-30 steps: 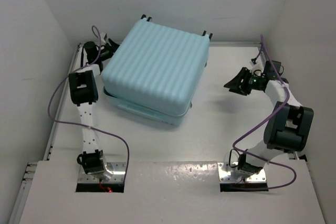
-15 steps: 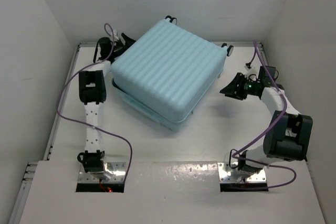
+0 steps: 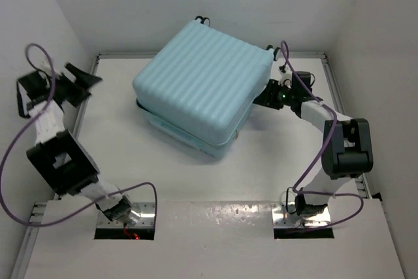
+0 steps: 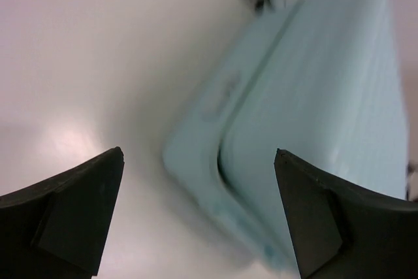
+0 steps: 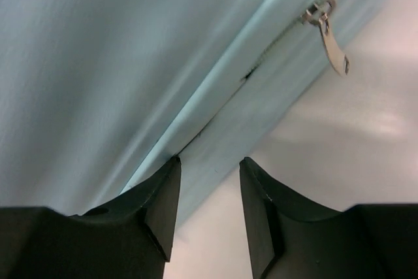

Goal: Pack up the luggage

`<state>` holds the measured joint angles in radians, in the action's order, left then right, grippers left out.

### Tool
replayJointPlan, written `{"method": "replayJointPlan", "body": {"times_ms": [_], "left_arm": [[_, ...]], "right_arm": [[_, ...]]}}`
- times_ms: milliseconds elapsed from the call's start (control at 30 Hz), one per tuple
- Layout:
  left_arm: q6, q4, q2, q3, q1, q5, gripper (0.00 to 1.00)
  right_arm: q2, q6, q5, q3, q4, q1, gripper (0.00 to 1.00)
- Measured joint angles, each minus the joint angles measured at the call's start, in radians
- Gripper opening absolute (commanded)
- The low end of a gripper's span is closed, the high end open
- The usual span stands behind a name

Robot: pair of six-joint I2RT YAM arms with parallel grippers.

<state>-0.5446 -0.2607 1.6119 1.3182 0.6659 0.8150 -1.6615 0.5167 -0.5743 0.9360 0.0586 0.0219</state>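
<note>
The carry handle [image 3: 167,126] [image 4: 240,229] on the lower shell's side sticks out past the lid, so my open left gripper needs to move down, back and to the right in the top view, onto that handle.
The luggage [image 3: 196,86], a pale blue ribbed hard-shell suitcase, lies flat and turned at an angle in the middle of the table, its wheels [image 3: 202,19] toward the back wall. A dark gap shows between lid and lower shell [image 4: 196,142]. My left gripper [image 3: 78,78] hangs open at the far left, well apart from the case, fingers wide with nothing between them [image 4: 198,151]. My right gripper [image 3: 263,94] is at the case's right side, jaws partly apart. One fingertip [image 5: 166,174] touches the seam, and the lower shell's edge [image 5: 222,135] lies between the tips. A zipper pull [image 5: 330,40] dangles nearby.
White walls close in the table on the left, back and right; the left arm's elbow and gripper are close to the left wall [image 3: 39,24]. Purple cables [image 3: 13,148] loop from both arms. A raised rim [image 3: 330,73] runs along the table's sides.
The suitcase has turned and shifted to the right. The left gripper has let go, opened wide and swung away to the left. The right gripper has moved left up against the case's side.
</note>
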Motion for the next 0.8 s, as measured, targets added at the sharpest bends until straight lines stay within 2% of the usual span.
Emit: {"method": "replayJointPlan", "body": {"times_ms": [67, 133, 200, 233, 267, 300, 367, 400, 433, 500, 533, 633, 700, 800], "left_arm": [[0.083, -0.089, -0.15, -0.225, -0.049, 0.022, 1.0], [0.132, -0.183, -0.228, -0.383, -0.135, 0.027, 1.0], [0.143, -0.232, -0.258, -0.467, -0.217, 0.029, 1.0], [0.127, -0.237, -0.283, -0.511, -0.266, 0.027, 0.91], [0.121, -0.239, -0.292, -0.521, -0.277, 0.028, 0.91], [0.094, -0.206, -0.319, -0.555, -0.303, 0.03, 0.8], [0.032, -0.151, -0.367, -0.62, -0.34, 0.031, 0.68], [0.003, -0.134, -0.381, -0.646, -0.359, 0.03, 0.56], [-0.029, -0.113, -0.383, -0.662, -0.382, 0.026, 0.53], [-0.079, -0.063, -0.368, -0.676, -0.436, 0.014, 0.54], [-0.105, -0.038, -0.354, -0.677, -0.464, 0.004, 0.61], [-0.201, 0.053, -0.314, -0.683, -0.547, -0.04, 0.67], [-0.282, 0.13, -0.303, -0.705, -0.601, -0.091, 0.67], [-0.389, 0.232, -0.29, -0.737, -0.676, -0.165, 0.61]], "right_arm": [[-0.026, 0.008, 0.037, 0.033, 0.023, 0.014, 0.43], [-0.029, 0.009, 0.046, 0.045, 0.044, 0.027, 0.44], [-0.017, 0.008, 0.042, 0.045, 0.045, 0.033, 0.45], [-0.003, 0.005, 0.039, 0.042, 0.039, 0.032, 0.45], [0.018, 0.004, 0.029, 0.037, 0.034, 0.031, 0.45], [0.042, 0.003, 0.01, 0.032, 0.029, 0.024, 0.46], [0.102, -0.005, -0.03, 0.025, 0.021, 0.005, 0.46], [0.133, -0.012, -0.049, 0.023, 0.014, -0.011, 0.46], [0.161, -0.021, -0.06, 0.021, 0.008, -0.033, 0.46], [0.206, -0.039, -0.075, 0.019, -0.011, -0.09, 0.46], [0.221, -0.045, -0.081, 0.017, -0.019, -0.114, 0.46], [0.251, -0.058, -0.088, 0.003, -0.053, -0.186, 0.46], [0.259, -0.066, -0.093, -0.005, -0.08, -0.217, 0.46], [0.272, -0.075, -0.108, -0.024, -0.119, -0.254, 0.46]]}}
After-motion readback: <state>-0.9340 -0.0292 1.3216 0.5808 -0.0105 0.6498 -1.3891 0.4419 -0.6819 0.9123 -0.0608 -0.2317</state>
